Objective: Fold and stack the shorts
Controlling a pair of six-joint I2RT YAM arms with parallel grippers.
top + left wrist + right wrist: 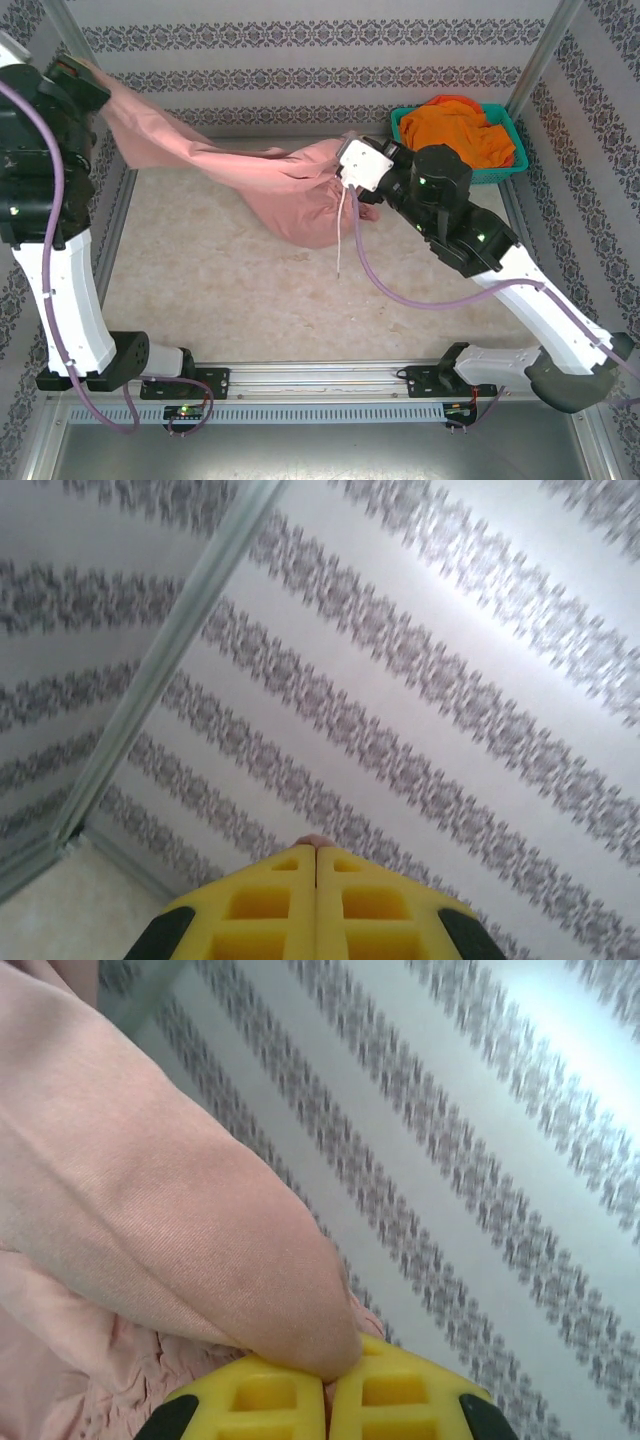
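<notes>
Clear, bare tabletop beside the teal basket lies below my right gripper, so next my right gripper needs to lower the stretched cloth there and release its gathered end.
The dusty pink shorts (290,180) hang stretched between both arms above the table, with a white drawstring (341,235) dangling down. My left gripper (82,66) is raised at the far left corner and shut on one end of the pink cloth; in the left wrist view a sliver of pink shorts (314,840) peeks past its closed yellow fingertips (290,865). My right gripper (345,168) is shut on the gathered end of the pink shorts (170,1210), which bulge over its yellow fingertips (270,1385). Orange shorts (455,128) lie heaped in the basket.
A teal mesh basket (500,170) stands at the far right corner. Patterned walls and metal frame posts (540,55) close in the back and sides. The beige tabletop (250,290) lies bare below the hanging cloth.
</notes>
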